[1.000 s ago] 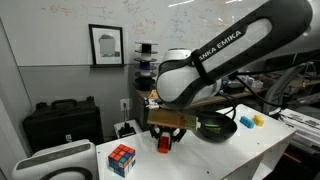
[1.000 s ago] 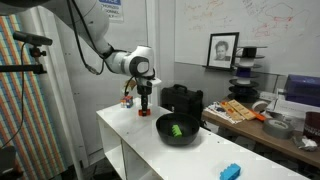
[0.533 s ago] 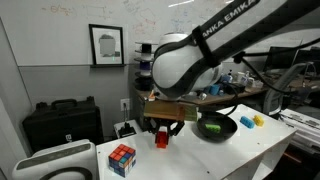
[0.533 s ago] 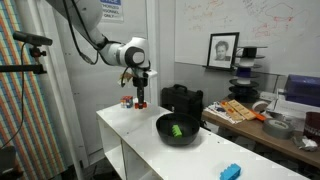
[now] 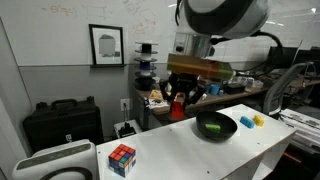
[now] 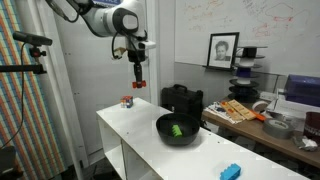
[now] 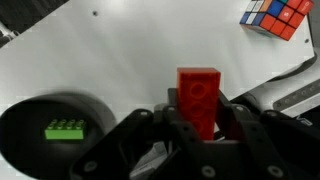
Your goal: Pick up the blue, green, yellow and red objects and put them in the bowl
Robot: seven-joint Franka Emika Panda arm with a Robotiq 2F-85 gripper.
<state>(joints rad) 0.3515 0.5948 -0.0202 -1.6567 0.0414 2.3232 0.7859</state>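
Note:
My gripper moves toward the left in the wrist view next, over the black bowl, to release the red block (image 5: 180, 109), since it still hangs over bare table.
My gripper (image 5: 180, 98) (image 6: 137, 72) is shut on the red block (image 5: 180, 109) (image 6: 137, 84) (image 7: 198, 96) and holds it high above the white table. The wide black bowl (image 5: 229, 130) (image 6: 163, 124) (image 7: 25, 150) sits on the table and holds the green block (image 5: 212, 129) (image 6: 176, 130) (image 7: 65, 128). In the wrist view my gripper (image 7: 198, 118) is to the right of the bowl. The blue block (image 5: 246, 122) (image 6: 231, 171) and the yellow block (image 5: 258, 121) lie on the table beyond the bowl.
A multicoloured puzzle cube (image 5: 122, 158) (image 6: 127, 101) (image 7: 275, 14) stands near the table's end. A black case (image 5: 62, 123) (image 6: 183, 98) sits behind the table. A cluttered desk (image 6: 270, 120) is beyond it. A white table (image 6: 130, 130) carries everything.
My gripper has risen from just above the table beside the puzzle cube to high above it, with the red block in it, and has shifted toward the bowl.

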